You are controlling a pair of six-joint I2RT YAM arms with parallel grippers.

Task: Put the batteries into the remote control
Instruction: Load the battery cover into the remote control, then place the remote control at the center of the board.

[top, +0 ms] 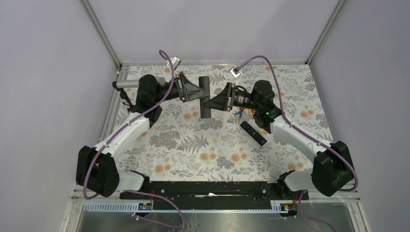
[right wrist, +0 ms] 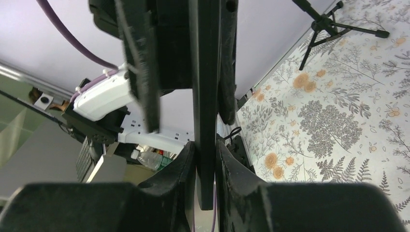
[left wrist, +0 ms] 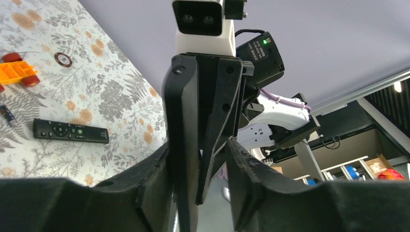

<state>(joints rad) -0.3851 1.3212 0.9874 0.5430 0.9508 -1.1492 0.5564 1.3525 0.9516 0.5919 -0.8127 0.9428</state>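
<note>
The right gripper first tilts downward and swings to the left in the top view next, to lower the remote control onto the cloth where it lies empty.
The black remote control is held up in the air over the back of the table, between both grippers. My right gripper is shut on its lower part; in the right wrist view both fingers press the thin remote control. My left gripper reaches it from the left. In the left wrist view one finger lies against the held remote control and the other stands apart with a gap. A small blue-tinted battery lies on the cloth, also seen under the right arm.
Another black remote lies button face up on the floral cloth to the right. An orange toy car with red wheels lies near the battery. A black tripod stands at the table's left edge.
</note>
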